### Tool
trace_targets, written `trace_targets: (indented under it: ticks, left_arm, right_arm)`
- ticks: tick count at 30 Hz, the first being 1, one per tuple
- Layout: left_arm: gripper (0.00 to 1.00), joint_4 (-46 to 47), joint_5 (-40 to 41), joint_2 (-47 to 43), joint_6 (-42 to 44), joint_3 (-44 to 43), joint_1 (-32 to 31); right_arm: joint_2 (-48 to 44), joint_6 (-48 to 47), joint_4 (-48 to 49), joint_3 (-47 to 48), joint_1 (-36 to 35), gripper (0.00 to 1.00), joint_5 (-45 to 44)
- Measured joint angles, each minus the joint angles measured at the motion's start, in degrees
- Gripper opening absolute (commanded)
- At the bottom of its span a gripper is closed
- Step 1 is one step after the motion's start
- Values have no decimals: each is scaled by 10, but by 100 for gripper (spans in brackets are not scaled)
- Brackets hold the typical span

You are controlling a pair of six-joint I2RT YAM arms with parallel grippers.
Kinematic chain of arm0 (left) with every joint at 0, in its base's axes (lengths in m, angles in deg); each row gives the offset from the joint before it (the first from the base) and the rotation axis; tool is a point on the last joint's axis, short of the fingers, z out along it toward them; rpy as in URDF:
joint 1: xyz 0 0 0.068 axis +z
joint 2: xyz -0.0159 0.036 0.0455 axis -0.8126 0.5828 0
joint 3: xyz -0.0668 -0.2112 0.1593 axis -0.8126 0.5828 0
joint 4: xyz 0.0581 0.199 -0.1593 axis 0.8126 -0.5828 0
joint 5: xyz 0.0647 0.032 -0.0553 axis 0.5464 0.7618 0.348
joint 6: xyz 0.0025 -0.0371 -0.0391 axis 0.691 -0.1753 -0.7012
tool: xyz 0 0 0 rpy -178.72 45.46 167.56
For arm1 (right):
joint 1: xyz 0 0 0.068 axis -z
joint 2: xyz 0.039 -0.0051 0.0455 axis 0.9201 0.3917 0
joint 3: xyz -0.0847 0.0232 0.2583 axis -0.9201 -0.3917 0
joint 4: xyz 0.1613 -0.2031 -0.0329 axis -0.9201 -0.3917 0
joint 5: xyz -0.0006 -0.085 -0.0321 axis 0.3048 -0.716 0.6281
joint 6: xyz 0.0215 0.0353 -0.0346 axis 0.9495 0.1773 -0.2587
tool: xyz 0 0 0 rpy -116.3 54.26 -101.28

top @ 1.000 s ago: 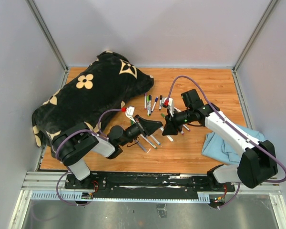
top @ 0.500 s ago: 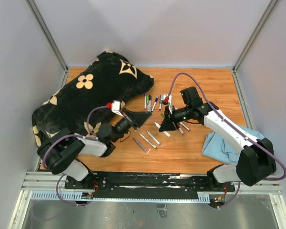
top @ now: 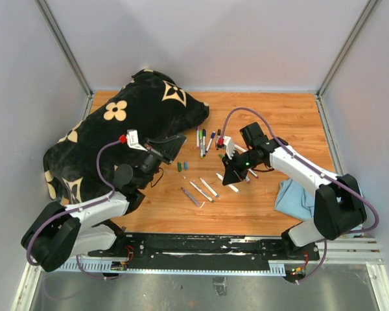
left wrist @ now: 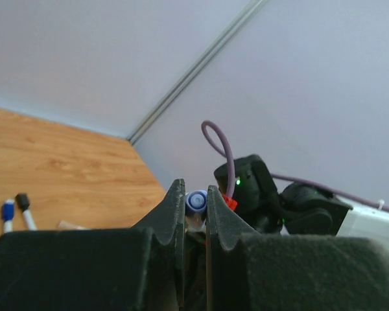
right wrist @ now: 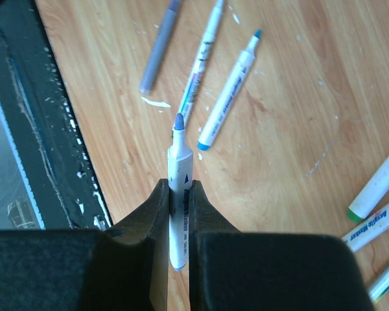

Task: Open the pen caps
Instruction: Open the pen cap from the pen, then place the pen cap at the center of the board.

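Observation:
Next, my left gripper will tip its fingers down, lower to the bare wood below beside the loose blue cap and release this cap by the others.
My left gripper is raised by the pillow's edge and is shut on a pale blue-purple pen cap, pinched between its fingertips. My right gripper is low over the table centre and is shut on a white marker barrel with its purple tip bare. Loose green and blue caps lie on the wood. Several capped markers lie in a row at the back; a blue cap and a black cap show in the left wrist view.
Uncapped markers lie ahead of the arms, also in the right wrist view. A black pillow with cream flowers fills the left. A blue cloth lies at the right. The dark front rail is close by.
The two grippers were close together at the table centre. My left gripper has pulled back left and up with the cap. My right gripper holds the now bare marker and has shifted slightly.

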Motion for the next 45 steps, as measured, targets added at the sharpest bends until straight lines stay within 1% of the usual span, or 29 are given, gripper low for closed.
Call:
trace_targets:
  ticks: [5, 9, 12, 16, 18, 20, 26, 27, 29, 31, 36, 42, 45]
  left_arm:
    - [0, -129, -2, -58, 13, 34, 0]
    - [0, -236, 12, -69, 13, 40, 0]
    - [0, -301, 26, -51, 7, 35, 0]
    - [0, -398, 40, 13, -6, -7, 0]
    - [0, -435, 49, 42, -11, -30, 0]
    - [0, -454, 57, 59, -14, -40, 0]
    - [0, -494, 75, 111, -17, -69, 0]
    - [0, -501, 77, 124, -17, -80, 0]
    - [0, -510, 80, 147, -17, -100, 0]
    - [0, -514, 86, 169, -17, -116, -2]
    - [0, -530, 100, 225, -16, -163, -15]
    - [1, -571, 122, 293, -9, -235, -28]
    - [2, -596, 136, 314, -6, -256, -32]
  right_arm:
    - [34, 20, 4, 0, 0, 6, -52]
    - [40, 40, 17, 0, -2, 8, -80]
    - [59, 61, 28, 7, -4, 8, -89]
    - [127, 90, 44, 45, -7, 8, -89]
    - [154, 100, 50, 57, -9, 11, -92]
    - [171, 109, 55, 61, -16, 13, -99]
    - [217, 133, 60, 87, -35, 13, -122]
    - [225, 136, 61, 92, -36, 14, -126]
    - [237, 141, 65, 96, -37, 19, -133]
    - [243, 146, 65, 96, -38, 22, -141]
    - [244, 153, 66, 96, -38, 26, -147]
    - [244, 156, 66, 97, -38, 28, -147]
    - [244, 156, 66, 98, -38, 31, -147]
